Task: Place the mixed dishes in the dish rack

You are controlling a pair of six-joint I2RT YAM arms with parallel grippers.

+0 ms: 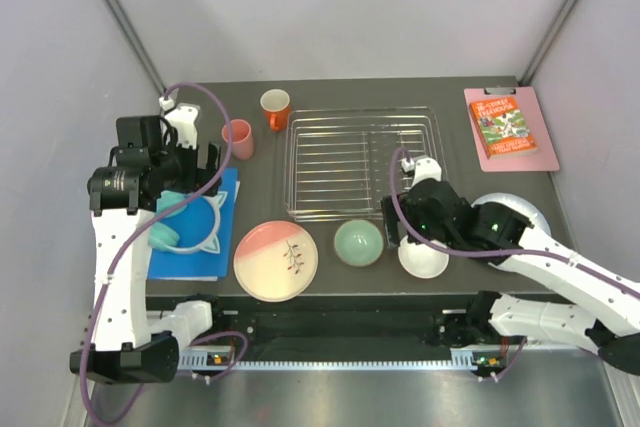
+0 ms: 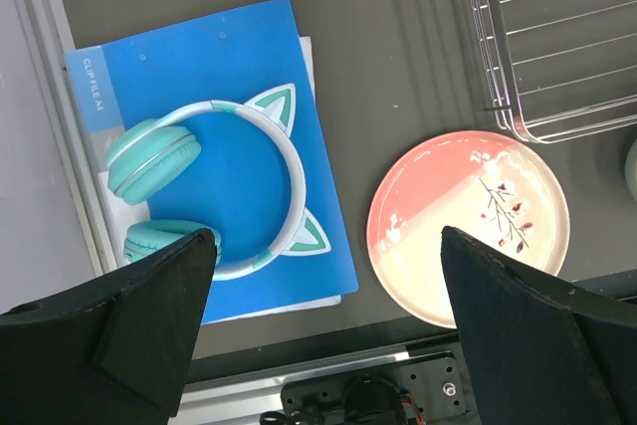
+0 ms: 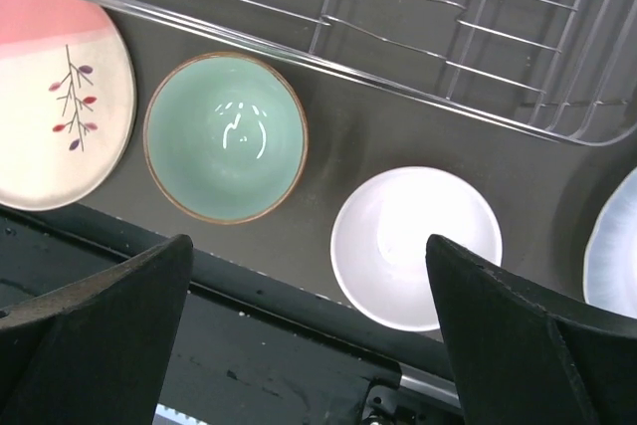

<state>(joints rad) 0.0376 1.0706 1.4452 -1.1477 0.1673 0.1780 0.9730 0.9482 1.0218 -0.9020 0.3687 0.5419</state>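
Note:
The white bowl leaves room at the mint-green bowl. My right gripper will next go down and to the left in the top view, onto its rim [image 1: 380, 250] [image 3: 298, 178] there.
The chrome wire dish rack [image 1: 292, 162] stands empty at the table's middle back. In front of it lie the pink-and-cream twig plate [image 1: 276, 260], the mint-green bowl [image 1: 358, 243] and a bowl showing its white inside [image 1: 424, 259]. The pale grey-white plate [image 1: 524, 209] is partly hidden under my right arm. The pink cup [image 1: 238, 139] and the orange cup [image 1: 275, 108] stand left of the rack. My left gripper [image 1: 203, 169] is open and empty above the headphones. My right gripper [image 1: 392, 224] is open and empty, hovering between the two bowls [image 3: 224, 138] [image 3: 416, 246].
Teal cat-ear headphones [image 2: 199, 186] lie on a blue file folder [image 2: 229, 77] at the left edge. A book on a pink clipboard [image 1: 510, 127] lies at the back right. The table's front edge and rail run just below the plates.

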